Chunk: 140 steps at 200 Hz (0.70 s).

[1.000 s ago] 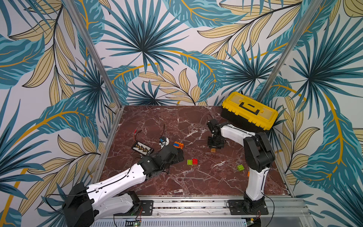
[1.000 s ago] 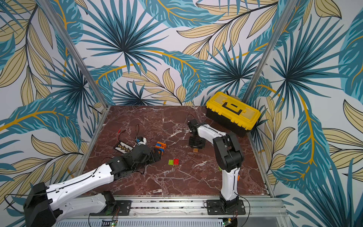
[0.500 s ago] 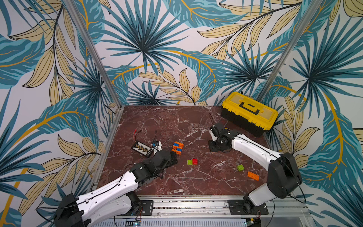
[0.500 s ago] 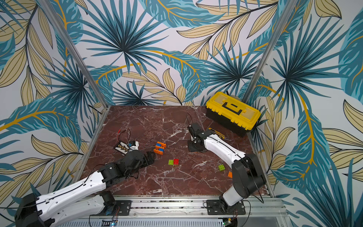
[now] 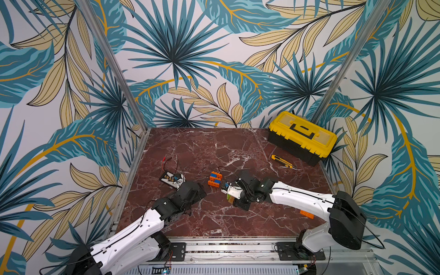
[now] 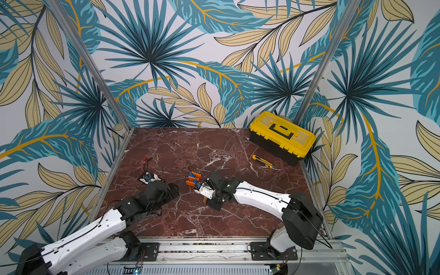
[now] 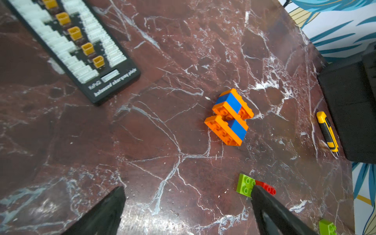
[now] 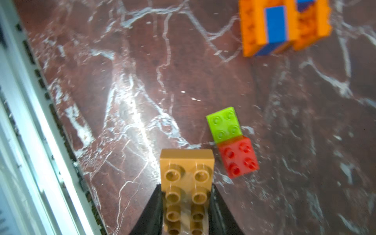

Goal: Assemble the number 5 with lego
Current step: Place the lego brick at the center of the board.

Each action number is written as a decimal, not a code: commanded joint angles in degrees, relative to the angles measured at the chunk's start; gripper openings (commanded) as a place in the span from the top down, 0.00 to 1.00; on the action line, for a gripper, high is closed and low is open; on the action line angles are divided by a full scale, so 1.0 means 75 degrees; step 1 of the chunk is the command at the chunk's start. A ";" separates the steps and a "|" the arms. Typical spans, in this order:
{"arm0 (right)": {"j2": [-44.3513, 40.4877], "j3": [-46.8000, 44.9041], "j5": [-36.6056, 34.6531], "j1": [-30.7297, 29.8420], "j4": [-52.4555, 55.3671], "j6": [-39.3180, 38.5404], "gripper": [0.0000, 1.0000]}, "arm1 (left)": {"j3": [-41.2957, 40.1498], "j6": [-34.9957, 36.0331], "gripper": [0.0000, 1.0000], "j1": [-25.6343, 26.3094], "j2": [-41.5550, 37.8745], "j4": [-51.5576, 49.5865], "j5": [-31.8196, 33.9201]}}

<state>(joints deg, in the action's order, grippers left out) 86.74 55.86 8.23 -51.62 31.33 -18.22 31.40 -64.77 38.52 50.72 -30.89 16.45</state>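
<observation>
My right gripper draws back and down next, releasing the brick clear of the squares, since bare floor toward the rail (image 5: pixel 237 213) lies below and back from the gripper.
An orange-and-blue lego stack (image 5: pixel 215 179) (image 7: pixel 228 118) lies on the marble floor in the middle. My right gripper (image 8: pixel 186 190) (image 5: pixel 230 199) is shut on a tan oblong brick (image 8: pixel 187 168), held just above the floor. Right beside the brick's end, a lime-green square (image 8: pixel 224 124) and a red square (image 8: pixel 238 156) lie touching each other. My left gripper (image 7: pixel 187 193) (image 5: pixel 198 191) hangs open and empty over bare floor, left of the stack. One of its fingertips (image 7: pixel 258 195) partly covers the green and red squares. The right gripper hides those squares in the top right view.
A black board with yellow connectors (image 7: pixel 81 46) (image 5: pixel 171 178) lies left of the stack. A yellow-and-black toolbox (image 5: pixel 302 138) stands at the back right, a utility knife (image 5: pixel 282 162) before it. A loose orange brick (image 5: pixel 306 213) lies under my right arm, another green brick (image 7: pixel 327 227) nearby. The metal front rail (image 8: pixel 30 122) is close.
My right arm has swung from near the toolbox forward to the middle, carrying the tan brick to the green and red squares. My left arm has drawn back from the stack.
</observation>
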 commanded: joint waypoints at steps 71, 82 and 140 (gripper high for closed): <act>0.1201 0.0151 0.0215 -0.0300 0.1094 -0.2408 0.74 | -0.0255 -0.0551 0.00 -0.0356 -0.0524 -0.0914 -0.0116; 0.1225 0.0117 0.0196 -0.0313 0.1034 -0.2510 0.73 | -0.0269 -0.0580 0.00 -0.0357 -0.0590 -0.0955 -0.0096; 0.1641 0.0170 -0.0953 -0.0335 0.0527 -0.2515 0.68 | -0.0343 -0.0654 0.00 -0.0368 -0.0750 -0.0990 -0.0037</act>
<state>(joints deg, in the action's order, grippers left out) 97.69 56.42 4.51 -53.78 36.34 -35.86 30.26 -69.08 36.14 45.95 -37.12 15.25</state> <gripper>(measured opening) 0.334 0.997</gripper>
